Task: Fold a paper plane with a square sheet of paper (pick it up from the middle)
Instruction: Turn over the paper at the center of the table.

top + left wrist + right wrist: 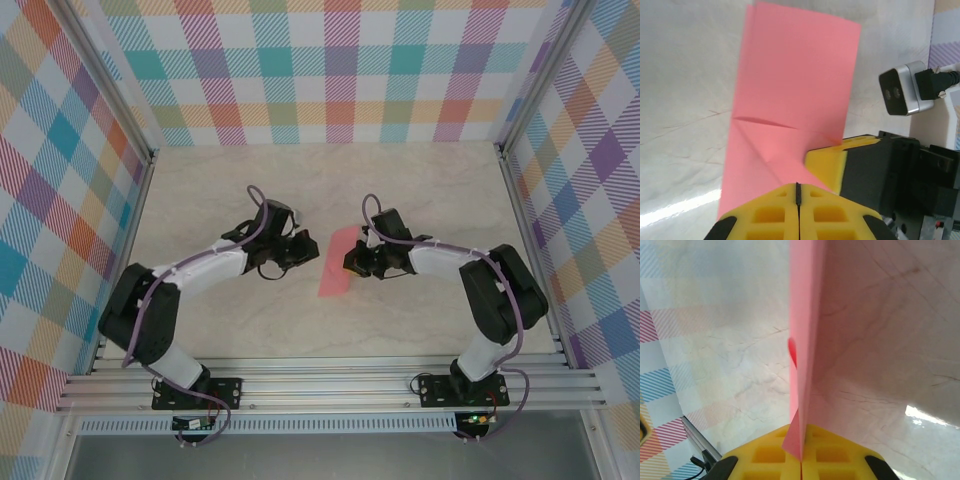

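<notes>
The paper stands edge-on between the fingers. My right gripper will next lift and turn, then let go of the paper while still raised over the middle of the marble table.
The square sheet of paper [335, 268] is salmon pink, folded into a long strip with one corner creased into a triangle, and is held up off the table, between the two grippers. In the left wrist view the paper [795, 75] stretches away from my left gripper [798, 187], whose yellow pads are shut with their tips resting over its near creased end; nothing shows between them. My right gripper [801, 457] is shut on the paper [802, 340], which rises edge-on from its fingertips. In the top view the left gripper [308, 250] and right gripper [352, 262] flank the paper.
The right gripper's yellow finger [827, 165] and its wrist camera [902, 90] sit close beside my left fingertips. The marble table [420, 190] is ringed by plaid walls [330, 70] and an aluminium frame rail [330, 385] at the near edge.
</notes>
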You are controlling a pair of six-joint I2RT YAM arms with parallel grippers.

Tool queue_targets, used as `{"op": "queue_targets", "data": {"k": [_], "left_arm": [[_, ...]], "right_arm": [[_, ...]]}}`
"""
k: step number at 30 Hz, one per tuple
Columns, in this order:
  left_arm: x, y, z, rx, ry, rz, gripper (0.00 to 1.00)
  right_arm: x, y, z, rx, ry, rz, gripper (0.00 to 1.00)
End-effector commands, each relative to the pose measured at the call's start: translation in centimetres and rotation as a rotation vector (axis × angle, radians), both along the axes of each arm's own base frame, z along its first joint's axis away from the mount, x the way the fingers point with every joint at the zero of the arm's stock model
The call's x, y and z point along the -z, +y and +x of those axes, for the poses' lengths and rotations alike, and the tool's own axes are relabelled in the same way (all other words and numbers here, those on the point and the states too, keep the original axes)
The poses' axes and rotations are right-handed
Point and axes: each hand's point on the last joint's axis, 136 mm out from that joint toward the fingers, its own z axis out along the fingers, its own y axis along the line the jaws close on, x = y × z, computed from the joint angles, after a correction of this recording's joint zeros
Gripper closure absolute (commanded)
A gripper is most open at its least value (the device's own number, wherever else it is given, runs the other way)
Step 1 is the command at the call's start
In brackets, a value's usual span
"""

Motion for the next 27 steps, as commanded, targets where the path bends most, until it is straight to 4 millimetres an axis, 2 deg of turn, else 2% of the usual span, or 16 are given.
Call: {"op": "queue_targets", "data": {"k": [1, 5, 10, 16, 19, 23, 27], "left_arm": [[-0.5, 4.0, -0.1, -0.114, -0.045, 0.089, 0.92], [-1.2, 7.0, -0.4, -0.214, -0.086, 0.111, 0.87], [-1.4, 9.0, -0.5, -0.277, -0.098, 0.106, 0.84], [-1.4, 10.7, -0.3, -0.345, -0.102, 0.102, 0.82], [-1.3, 11.5, -0.4, -0.369, -0.096, 0.118, 0.81], [-1.1, 12.4, -0.5, -0.409, -0.099, 0.114, 0.81], [-1.4, 13.5, -0.4, -0.449, -0.103, 0.128, 0.81]], "right_arm": [[-2.0, -1.3, -0.1, -0.043, -0.056, -0.103, 0.94], [-4.7, -2.8, 0.2, -0.062, -0.115, -0.21, 0.93], [-8.2, -5.3, 0.4, -0.088, -0.164, -0.392, 0.92], [-10.4, -10.9, 0.1, -0.052, -0.141, -0.826, 0.93], [-11.6, -12.7, 0.1, -0.064, -0.154, -1.055, 0.92], [-12.1, -12.8, 0.1, -0.098, -0.136, -1.252, 0.93], [-10.5, -11.3, -0.3, -0.134, -0.091, -1.35, 0.92]]}}
